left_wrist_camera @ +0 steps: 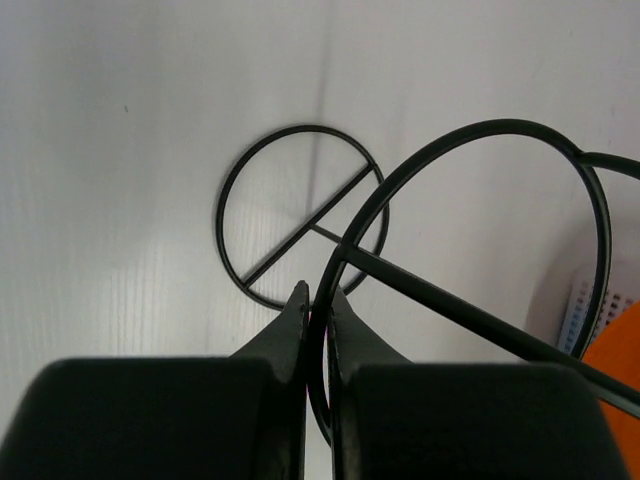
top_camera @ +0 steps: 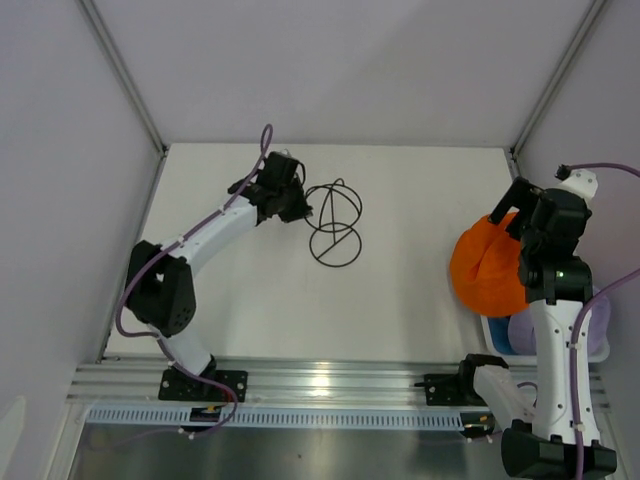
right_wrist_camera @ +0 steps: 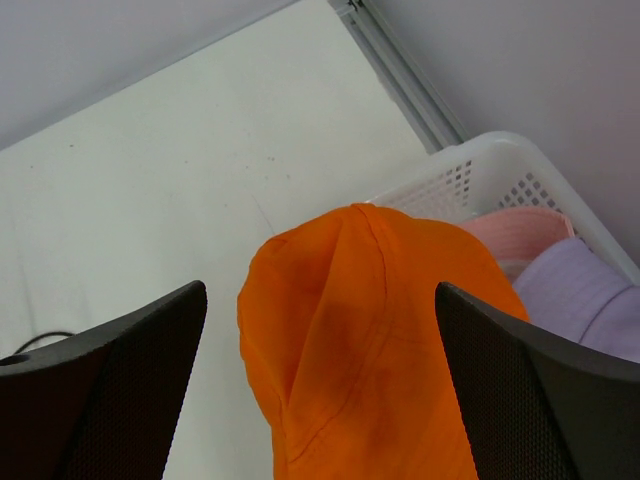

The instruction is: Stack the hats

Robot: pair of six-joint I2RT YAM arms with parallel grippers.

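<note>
The hat stand draws back with my left gripper next, then the wire loop is released as it opens, since the tabletop nearer the bar (top_camera: pixel 332 275) is empty.
The orange hat (top_camera: pixel 485 270) lies crumpled over the far-left rim of the white basket (top_camera: pixel 600 345), partly on the table. My right gripper (top_camera: pixel 510 218) is open just above it; in the right wrist view the orange hat (right_wrist_camera: pixel 370 340) sits between the spread fingers (right_wrist_camera: pixel 110 380) of my right gripper (right_wrist_camera: pixel 320 287). The pink hat (right_wrist_camera: pixel 520 232) and pale purple hat (right_wrist_camera: pixel 585 295) lie in the basket (right_wrist_camera: pixel 500 165). The blue hat is mostly hidden. My left gripper (top_camera: pixel 300 208) is shut on the black wire hat stand (top_camera: pixel 335 230); its fingers (left_wrist_camera: pixel 290 330) pinch the wire loop (left_wrist_camera: pixel 480 128).
The hat stand's round base (left_wrist_camera: pixel 310 228) rests on the white table at the centre. Grey walls close off the left, right and back. A metal rail (top_camera: pixel 330 385) with both arm bases runs along the near edge.
</note>
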